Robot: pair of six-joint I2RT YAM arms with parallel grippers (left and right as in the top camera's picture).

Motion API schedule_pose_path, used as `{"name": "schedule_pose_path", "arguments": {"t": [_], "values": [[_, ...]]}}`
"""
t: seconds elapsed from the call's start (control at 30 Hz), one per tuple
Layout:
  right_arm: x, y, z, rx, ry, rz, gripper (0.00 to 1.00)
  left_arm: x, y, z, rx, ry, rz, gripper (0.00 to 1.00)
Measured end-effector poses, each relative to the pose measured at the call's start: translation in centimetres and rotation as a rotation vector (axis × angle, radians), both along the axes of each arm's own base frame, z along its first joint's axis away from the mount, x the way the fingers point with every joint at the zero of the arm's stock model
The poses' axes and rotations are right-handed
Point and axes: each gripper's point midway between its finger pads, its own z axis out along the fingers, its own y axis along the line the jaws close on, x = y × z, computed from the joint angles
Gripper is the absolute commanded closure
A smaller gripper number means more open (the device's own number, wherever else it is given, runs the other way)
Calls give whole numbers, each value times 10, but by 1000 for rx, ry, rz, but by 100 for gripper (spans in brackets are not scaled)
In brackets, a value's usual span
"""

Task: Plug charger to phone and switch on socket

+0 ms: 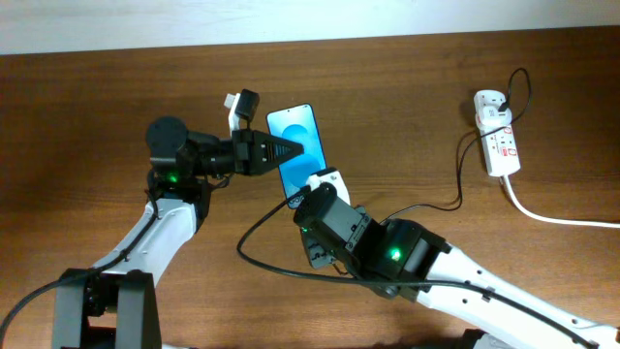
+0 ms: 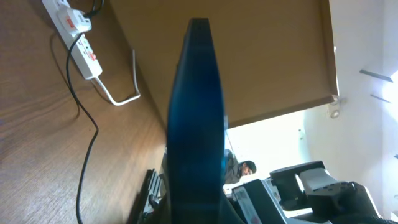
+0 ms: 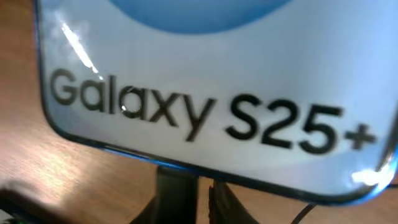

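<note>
I will next lower the phone (image 1: 295,126) with my left gripper until it rests on the tabletop and let go of it there, because that wooden surface is below my gripper's raised fingers.
The phone (image 1: 295,126) with its bright blue screen is held off the table, and my left gripper (image 1: 294,151) is shut on its side. In the left wrist view the phone (image 2: 196,112) is edge-on between the fingers (image 2: 199,211). My right gripper (image 1: 306,191) is at the phone's lower end, shut on the charger's black connector tip (image 3: 180,190), which touches the phone's bottom edge (image 3: 205,62) below the text "Galaxy S25+". The charger cable (image 1: 426,206) runs from the white socket (image 1: 497,136) at the far right, under my right arm. The socket (image 2: 78,34) has red-marked switches.
The socket's thick white cord (image 1: 552,218) trails off to the right edge. The black cable loops at the right, by the white socket. Both arms crowd the table's centre. A white wall runs along the back edge.
</note>
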Motion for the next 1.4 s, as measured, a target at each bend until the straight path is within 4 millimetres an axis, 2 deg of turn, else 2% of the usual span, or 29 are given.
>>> {"name": "schedule_pose_path", "arguments": {"t": [0.23,0.47,0.53,0.6,0.67,0.73,0.77,0.83,0.9,1.0,1.07,1.23,1.3,1.4], "values": [[6,12,6,58,-34,6,96,6,5,2,-2,-6,27,100],[24,20,17,99,-105,52,94,17,15,12,-8,-35,68,100],[26,19,17,94,-114,69,85,19,16,13,-9,-38,80,100],[25,21,17,91,-115,88,81,19,16,13,-10,-38,82,100],[21,20,16,83,-100,105,70,18,14,13,-9,-39,76,100],[16,18,18,73,-76,121,45,15,10,13,-9,-41,60,100],[17,16,26,74,-73,114,32,7,6,10,-4,-37,20,100],[10,5,37,57,-59,113,14,4,1,8,-3,-42,7,100],[3,-7,55,55,-71,115,0,2,-1,7,-1,-71,-1,100],[-13,-28,78,59,-76,115,2,1,-2,6,1,-146,-6,100],[-23,-41,101,98,-116,111,2,0,-2,5,4,-230,-9,100],[-40,-87,160,203,-308,37,2,-3,-2,5,6,-361,-21,100],[-46,-114,181,232,-398,-23,2,0,-2,5,6,-338,-3,100],[-52,-142,197,265,-471,-100,2,11,-13,7,-1,-244,68,100]]}}
